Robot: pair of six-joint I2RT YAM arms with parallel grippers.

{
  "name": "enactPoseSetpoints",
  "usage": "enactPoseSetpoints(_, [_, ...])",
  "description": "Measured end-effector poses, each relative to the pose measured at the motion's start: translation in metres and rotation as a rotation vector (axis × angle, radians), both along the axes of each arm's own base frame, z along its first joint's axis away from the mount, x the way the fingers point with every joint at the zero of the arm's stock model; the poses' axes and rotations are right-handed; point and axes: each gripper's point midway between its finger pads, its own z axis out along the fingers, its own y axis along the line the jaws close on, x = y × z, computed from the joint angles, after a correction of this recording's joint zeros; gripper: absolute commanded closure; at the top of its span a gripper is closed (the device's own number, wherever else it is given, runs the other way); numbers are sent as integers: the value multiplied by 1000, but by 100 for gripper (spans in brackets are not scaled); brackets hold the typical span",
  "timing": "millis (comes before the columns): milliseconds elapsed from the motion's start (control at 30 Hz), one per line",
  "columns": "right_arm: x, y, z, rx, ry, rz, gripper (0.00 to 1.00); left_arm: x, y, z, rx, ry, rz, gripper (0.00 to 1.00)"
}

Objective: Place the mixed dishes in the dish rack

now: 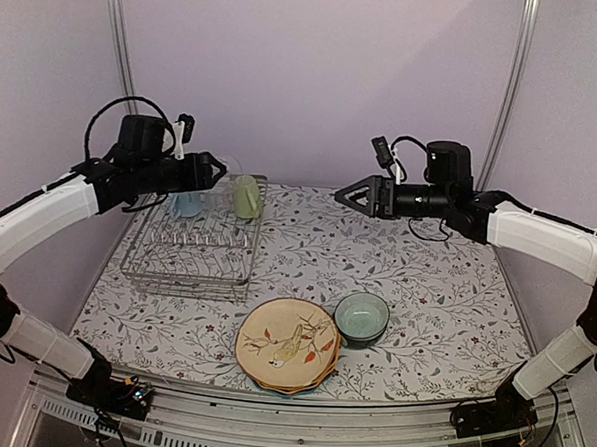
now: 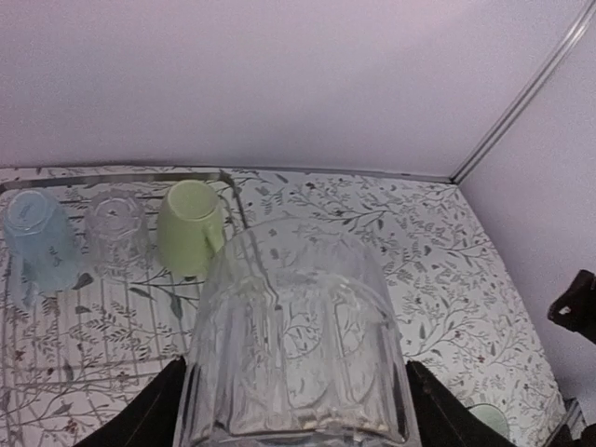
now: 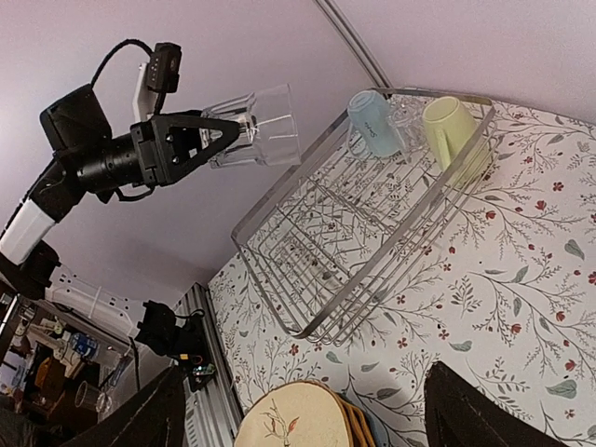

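Observation:
Next I need to tip my left gripper downward, lower the glass and release it by the light blue mug's near side, where bare rack wires lie below the gripper.
My left gripper (image 1: 209,171) is shut on a clear glass (image 2: 293,335), holding it in the air above the far right part of the silver wire dish rack (image 1: 192,243). In the rack's far row stand, upside down, a light blue mug (image 2: 37,242), a second clear glass (image 2: 116,223) and a pale yellow-green mug (image 2: 191,223). A stack of scalloped plates, the tan bird-patterned one (image 1: 287,345) on top, lies at the near middle. A teal bowl (image 1: 362,317) sits beside it. My right gripper (image 1: 348,196) is open and empty, high above the table's middle.
The right wrist view shows the rack (image 3: 372,233), the held glass (image 3: 261,126) and the plate stack (image 3: 298,424). The table has a floral cloth (image 1: 426,280). Lilac walls with metal posts (image 1: 118,34) close the back and sides. An aluminium rail (image 1: 268,427) runs along the near edge.

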Motion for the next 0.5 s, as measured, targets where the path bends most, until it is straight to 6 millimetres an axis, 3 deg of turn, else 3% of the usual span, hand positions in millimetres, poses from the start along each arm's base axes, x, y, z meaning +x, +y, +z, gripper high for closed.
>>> enactPoseSetpoints(200, [3, -7, -24, -88, 17, -53, 11, 36, 43, -69, 352, 214, 146, 100])
enactPoseSetpoints(500, [0, -18, -36, -154, -1, -101, 10, 84, 88, -123, 593, 408, 226, 100])
